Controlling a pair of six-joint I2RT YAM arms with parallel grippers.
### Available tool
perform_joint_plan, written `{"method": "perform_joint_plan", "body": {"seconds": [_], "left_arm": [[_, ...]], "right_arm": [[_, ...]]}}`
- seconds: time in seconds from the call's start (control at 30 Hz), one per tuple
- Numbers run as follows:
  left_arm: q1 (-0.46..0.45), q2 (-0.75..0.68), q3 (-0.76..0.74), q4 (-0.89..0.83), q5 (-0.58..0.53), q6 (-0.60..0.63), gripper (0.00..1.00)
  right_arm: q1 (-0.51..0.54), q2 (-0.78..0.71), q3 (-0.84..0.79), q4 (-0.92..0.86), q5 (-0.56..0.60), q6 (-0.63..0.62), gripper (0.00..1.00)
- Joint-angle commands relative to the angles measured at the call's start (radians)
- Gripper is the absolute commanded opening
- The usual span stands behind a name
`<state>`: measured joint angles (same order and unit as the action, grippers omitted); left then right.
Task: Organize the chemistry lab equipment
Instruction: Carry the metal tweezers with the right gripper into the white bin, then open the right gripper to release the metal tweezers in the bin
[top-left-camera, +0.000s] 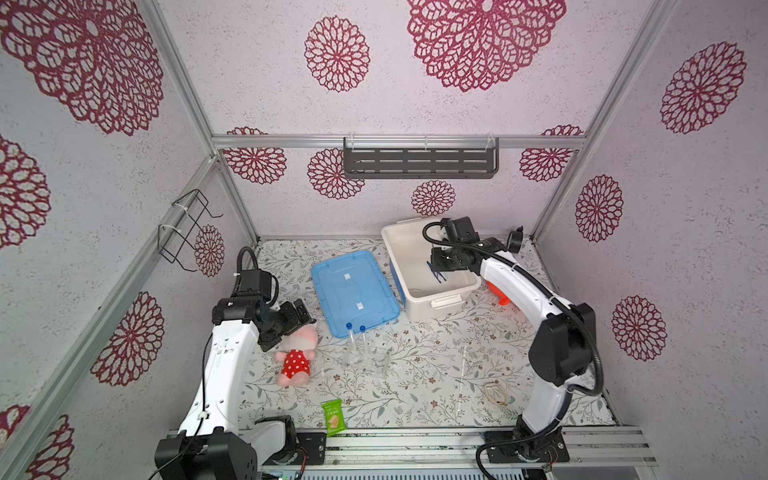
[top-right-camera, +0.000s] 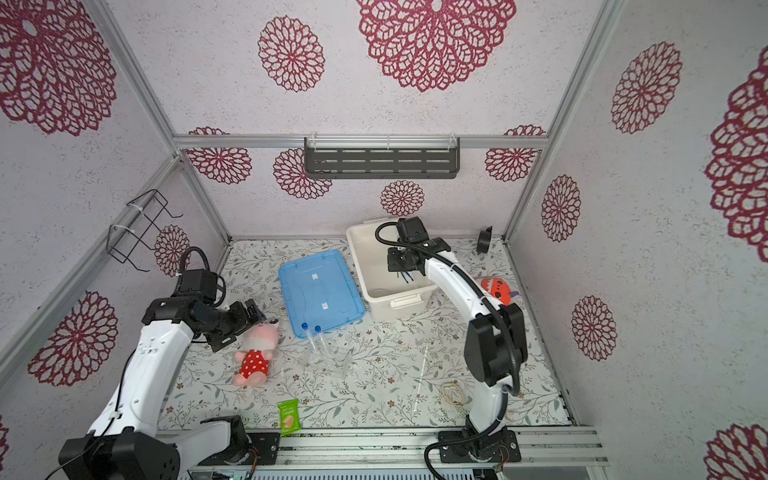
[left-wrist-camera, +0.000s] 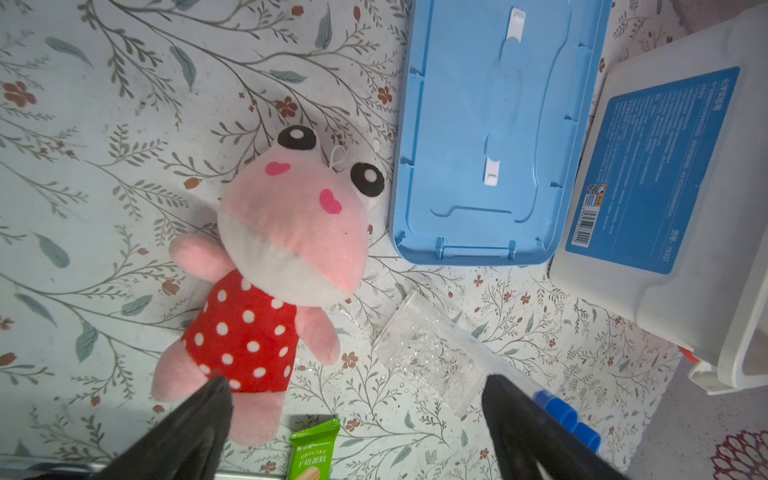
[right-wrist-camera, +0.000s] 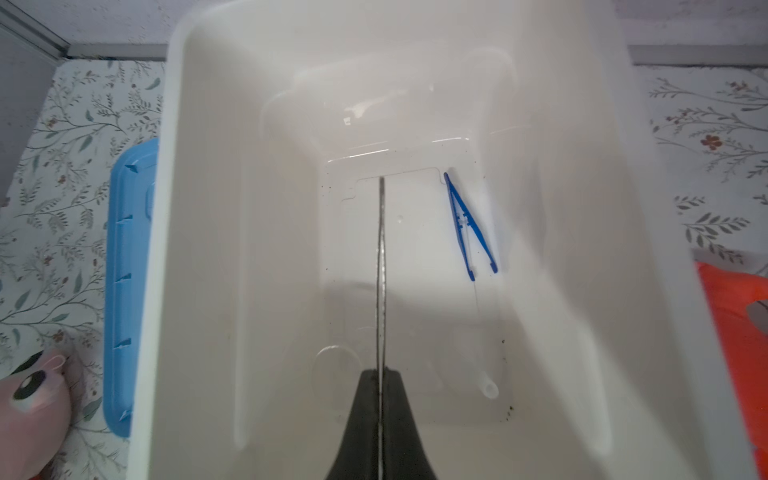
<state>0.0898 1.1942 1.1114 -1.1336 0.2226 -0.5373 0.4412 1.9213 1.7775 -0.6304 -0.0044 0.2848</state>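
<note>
Next, my right gripper lowers deeper into the white bin (top-left-camera: 441, 300) and releases the thin metal tweezers, as the spot on its bottom beside the blue tweezers is clear.
My right gripper (right-wrist-camera: 380, 374) is shut on thin metal tweezers (right-wrist-camera: 381, 257) and hangs inside the white bin (top-left-camera: 441, 300), also seen in a top view (top-right-camera: 405, 269). Blue tweezers (right-wrist-camera: 469, 226) and clear glass pieces (right-wrist-camera: 487, 388) lie on the bin floor. My left gripper (left-wrist-camera: 355, 386) stands open above the mat, between the pink plush and two clear tubes with blue caps (top-left-camera: 355, 328) (left-wrist-camera: 561, 411); it holds nothing. A clear object (left-wrist-camera: 428, 353) lies beside the tubes. A thin clear rod (top-left-camera: 462, 374) lies further right.
The blue lid (top-left-camera: 353, 291) lies left of the bin. A pink plush (top-left-camera: 297, 353), a green snack packet (top-left-camera: 333, 415), an orange plush (top-left-camera: 496, 293) and rubber bands (top-left-camera: 496, 392) are on the mat. A dark shelf (top-left-camera: 419, 160) hangs on the back wall.
</note>
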Motion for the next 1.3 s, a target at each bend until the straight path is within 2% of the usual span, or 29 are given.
{"method": "perform_joint_plan", "body": {"seconds": [0.0, 0.3, 0.6, 0.7, 0.83, 0.9, 0.97, 1.13, 1.27], "left_arm": [[0.008, 0.011, 0.019, -0.028, 0.016, 0.062, 0.98], [0.068, -0.023, -0.064, -0.002, 0.056, 0.056, 1.0], [0.072, -0.003, -0.043, -0.037, 0.014, 0.07, 1.0], [0.073, -0.002, -0.059, -0.035, 0.017, 0.066, 1.0], [0.073, -0.001, -0.08, -0.032, 0.006, 0.063, 1.0], [0.073, 0.001, -0.089, -0.028, -0.009, 0.066, 1.0], [0.072, 0.005, -0.092, -0.027, -0.017, 0.067, 1.0], [0.073, 0.007, -0.09, -0.025, -0.022, 0.058, 1.0], [0.072, 0.002, -0.074, -0.021, -0.02, 0.045, 1.0]], "right_arm": [[0.003, 0.088, 0.114, -0.059, 0.009, -0.046, 0.03], [-0.004, 0.36, 0.313, -0.063, 0.012, -0.054, 0.02], [-0.015, 0.45, 0.337, -0.04, 0.059, -0.087, 0.03], [-0.02, 0.469, 0.339, -0.036, 0.057, -0.083, 0.07], [-0.022, 0.471, 0.349, -0.034, 0.059, -0.075, 0.13], [-0.022, 0.461, 0.352, -0.034, 0.07, -0.066, 0.24], [-0.022, 0.439, 0.357, -0.034, 0.075, -0.06, 0.31], [-0.022, 0.355, 0.368, -0.043, 0.072, -0.037, 0.39], [-0.021, 0.256, 0.366, -0.075, 0.061, 0.003, 0.42]]}}
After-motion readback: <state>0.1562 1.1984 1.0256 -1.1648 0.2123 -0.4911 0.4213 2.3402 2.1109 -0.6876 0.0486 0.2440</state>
